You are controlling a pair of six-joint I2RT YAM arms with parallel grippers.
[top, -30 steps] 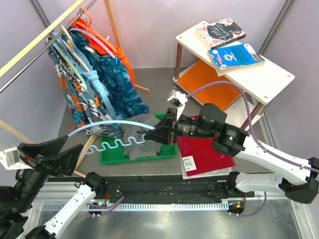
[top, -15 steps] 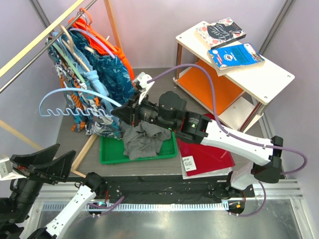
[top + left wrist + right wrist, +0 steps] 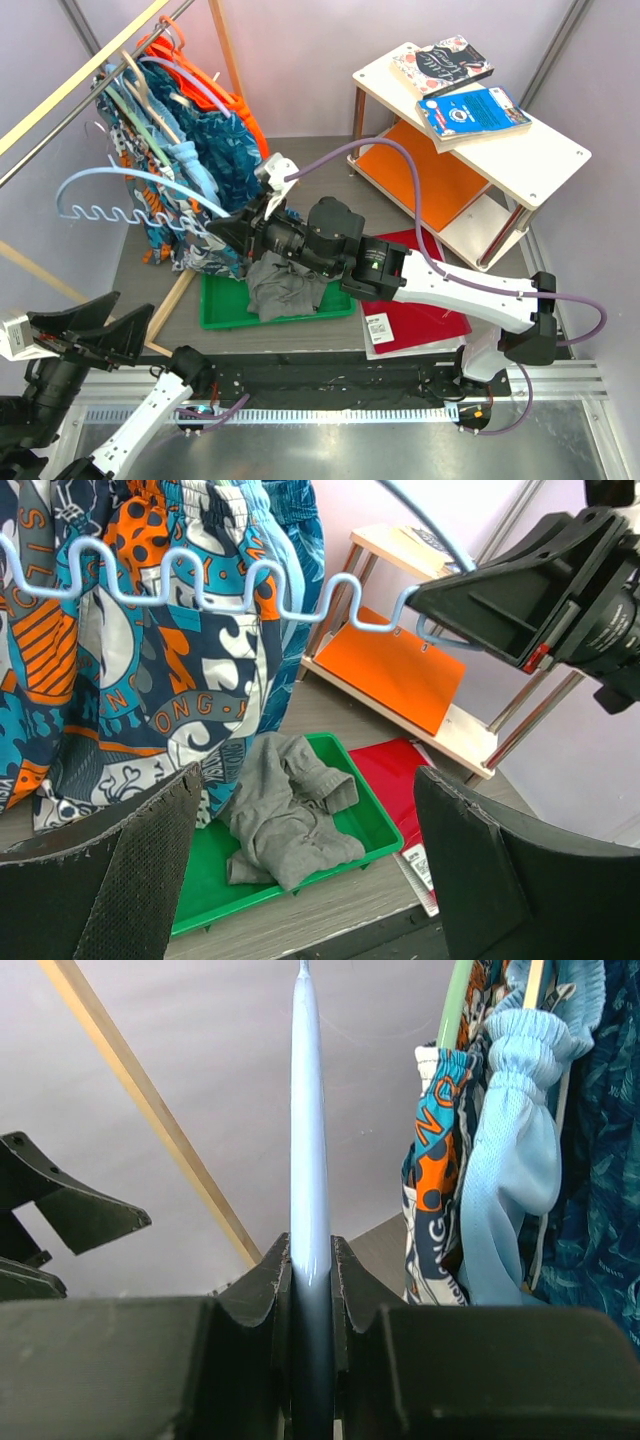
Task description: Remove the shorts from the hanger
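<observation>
The robot's right gripper will next carry the hanger to the left in the top view, to the near end of the rack's bar, which is free of clothes. Then it will hook the hanger there and release it.
The grey shorts (image 3: 285, 290) lie crumpled in a green tray (image 3: 215, 312), also seen in the left wrist view as grey shorts (image 3: 290, 815) in the tray (image 3: 385, 830). My right gripper (image 3: 225, 228) is shut on an empty light-blue hanger (image 3: 110, 185) with a wavy lower bar, held beside the rack. The hanger (image 3: 308, 1160) is pinched between the right gripper's jaws (image 3: 310, 1260). Floral shorts (image 3: 170, 215) hang on the rack behind the hanger (image 3: 200, 580). My left gripper (image 3: 85, 335) stands open and empty at the near left, about level with my right gripper.
More clothes on hangers crowd the wooden rack (image 3: 150, 90), including a light-blue garment (image 3: 510, 1160). A white side table (image 3: 520, 150) with books (image 3: 470, 110) and an orange shelf stands at the back right. A red folder (image 3: 415, 310) lies right of the tray.
My right arm swung left and up, carrying the empty hanger from over the tray to beside the hanging clothes. My left gripper drew back toward the near left, staying open.
</observation>
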